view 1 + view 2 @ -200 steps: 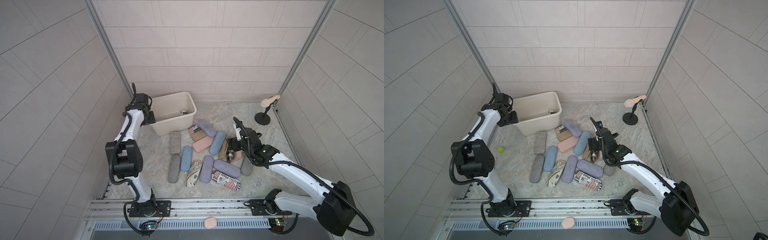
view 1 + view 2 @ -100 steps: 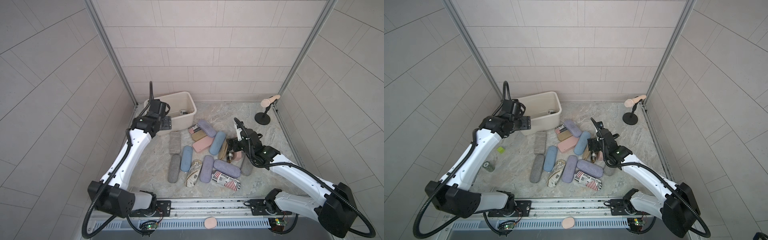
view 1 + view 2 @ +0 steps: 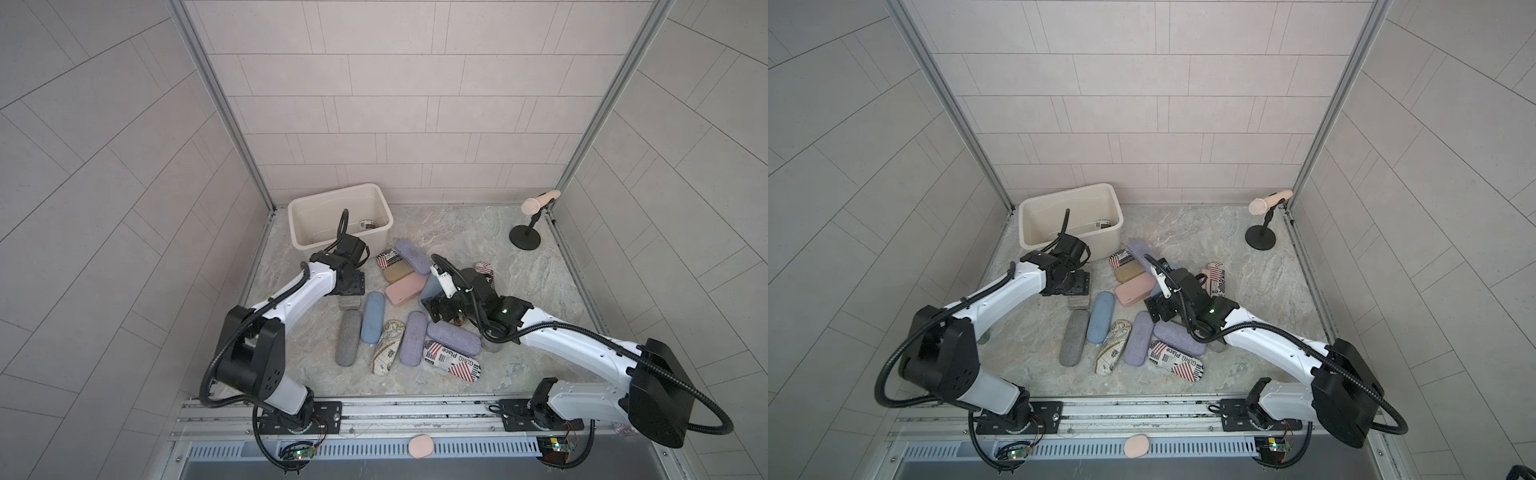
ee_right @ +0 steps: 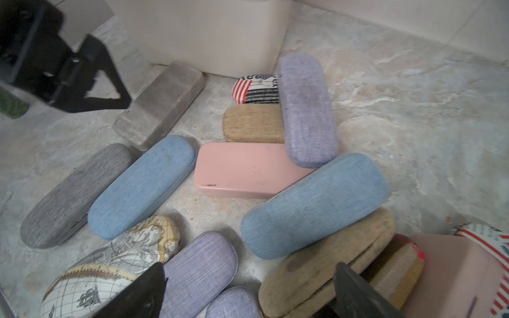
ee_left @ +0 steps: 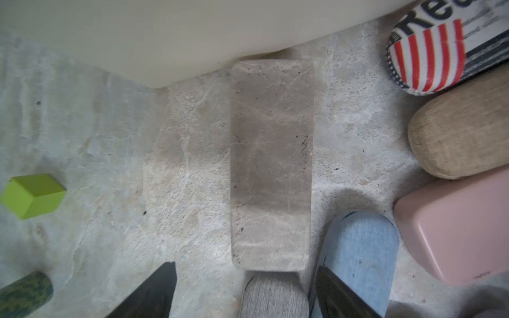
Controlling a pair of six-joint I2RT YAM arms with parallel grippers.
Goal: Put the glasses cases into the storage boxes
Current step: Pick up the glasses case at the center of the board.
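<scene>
I will next lower my left gripper over the middle of the grey marbled case [image 5: 272, 165] below it; the case's long sides fit between my open fingers.
The cream storage box [image 3: 336, 191] stands at the back left, with one print case [image 3: 368, 225] in it. Glasses cases lie spread on the floor: grey [image 3: 348, 343], light blue [image 3: 372, 316], pink [image 3: 406, 289], tan [image 3: 397, 272], lilac [image 3: 412, 344] and flag print [image 3: 451, 359]. My left gripper [image 5: 245, 275] hangs open over a flat grey marbled case [image 5: 271, 165] in front of the box. My right gripper [image 4: 249, 275] is open above a lilac case [image 4: 198, 269] and a tan case [image 4: 325, 256], holding nothing.
A microphone on a black stand [image 3: 525, 237] is at the back right. A green cube [image 5: 33, 195] and a dark can [image 5: 24, 291] lie left of the marbled case. A pink oval thing [image 3: 420, 446] sits on the front rail. Tiled walls close in three sides.
My left arm has swung from the box's left edge to the floor in front of it, over the marbled case, its jaws widening. My right gripper moved left and a little toward the front.
</scene>
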